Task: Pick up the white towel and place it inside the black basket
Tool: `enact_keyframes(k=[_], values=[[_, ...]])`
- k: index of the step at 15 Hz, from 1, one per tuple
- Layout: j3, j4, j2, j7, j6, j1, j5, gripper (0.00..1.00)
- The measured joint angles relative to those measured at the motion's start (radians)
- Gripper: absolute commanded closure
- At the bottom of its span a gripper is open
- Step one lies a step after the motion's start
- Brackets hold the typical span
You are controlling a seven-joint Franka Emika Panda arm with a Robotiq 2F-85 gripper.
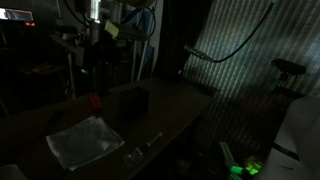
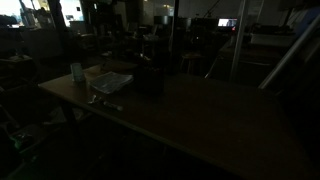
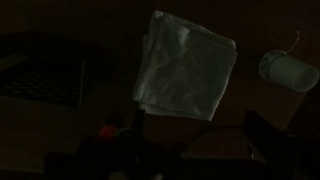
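The white towel's edge by the red object (image 1: 76, 128) (image 3: 178, 112) lies below my gripper's spread fingers, the closest to them, so they come down onto it next and close.
The scene is very dark. The white towel (image 1: 85, 140) lies flat on the wooden table; it also shows in an exterior view (image 2: 110, 82) and in the wrist view (image 3: 185, 75). The black basket (image 1: 132, 100) stands on the table beyond the towel, seen also in an exterior view (image 2: 150, 75) and at the left of the wrist view (image 3: 40, 75). My gripper (image 3: 200, 140) hangs above the table with its fingers spread, open and empty. The towel lies just ahead of the fingertips, well below them.
A white cup (image 2: 77, 72) stands by the towel and shows at the right of the wrist view (image 3: 288, 72). A small red object (image 1: 96, 100) lies beside the basket. Small clear items (image 1: 135, 155) lie near the table's front edge (image 1: 170, 140). Clutter surrounds the table.
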Motion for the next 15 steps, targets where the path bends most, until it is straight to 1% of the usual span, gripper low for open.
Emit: enact_keyframes(k=[3, 6, 11, 15], values=[[0.02, 0.047, 0.124, 0.013, 0.067, 0.02, -0.072, 0.0], [0.021, 0.1, 0.256, 0.027, 0.122, 0.04, -0.114, 0.0], [0.019, 0.18, 0.462, 0.03, 0.185, 0.045, -0.121, 0.0], [0.013, 0.252, 0.599, 0.03, 0.213, 0.046, -0.121, 0.0]])
